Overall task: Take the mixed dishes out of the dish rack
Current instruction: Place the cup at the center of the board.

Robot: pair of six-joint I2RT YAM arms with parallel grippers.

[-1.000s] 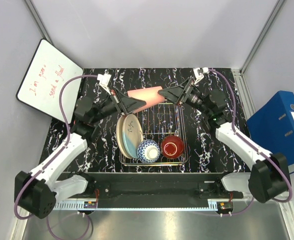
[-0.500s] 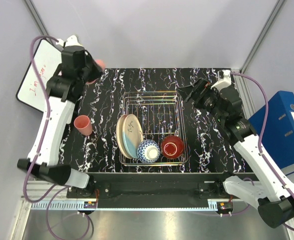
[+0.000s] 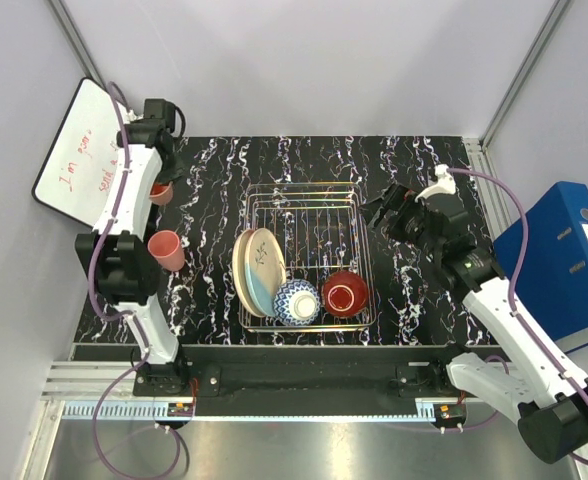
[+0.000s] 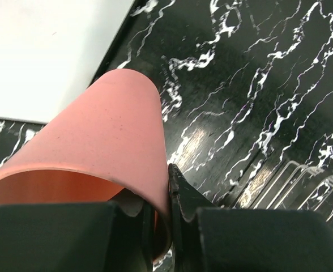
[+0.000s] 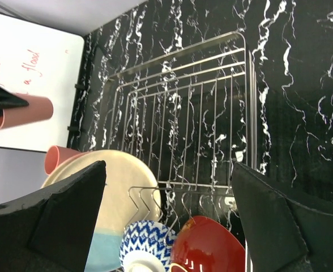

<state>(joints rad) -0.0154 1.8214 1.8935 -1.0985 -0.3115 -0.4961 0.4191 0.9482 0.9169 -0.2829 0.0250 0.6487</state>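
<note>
The bare table (image 3: 177, 218) beside the whiteboard is below, so my left gripper needs to lower the salmon-pink cup next until the cup's base stands there, and then let go of the cup's rim.
My left gripper (image 3: 158, 180) is shut on the rim wall of a salmon-pink cup (image 3: 161, 194), held low over the back left of the table beside the whiteboard. In the left wrist view, one finger is inside the cup (image 4: 107, 141) and one outside. A second pink cup (image 3: 166, 250) stands on the table left of the dish rack (image 3: 309, 195). The rack holds two cream plates (image 3: 254, 268) on edge, a blue-white bowl (image 3: 297, 301) and a red bowl (image 3: 345, 293). My right gripper (image 3: 379, 207) is open and empty above the rack's right back corner, looking down on the dishes (image 5: 203, 249).
A whiteboard (image 3: 89, 160) leans at the back left, close to the held cup. A blue binder (image 3: 564, 255) lies off the table's right edge. The back half of the rack (image 5: 183, 113) holds no dishes.
A second ago both grippers met at the pink cup above the rack's back. The left arm carried it to the back left and lowered it. The right arm drew back to the right.
</note>
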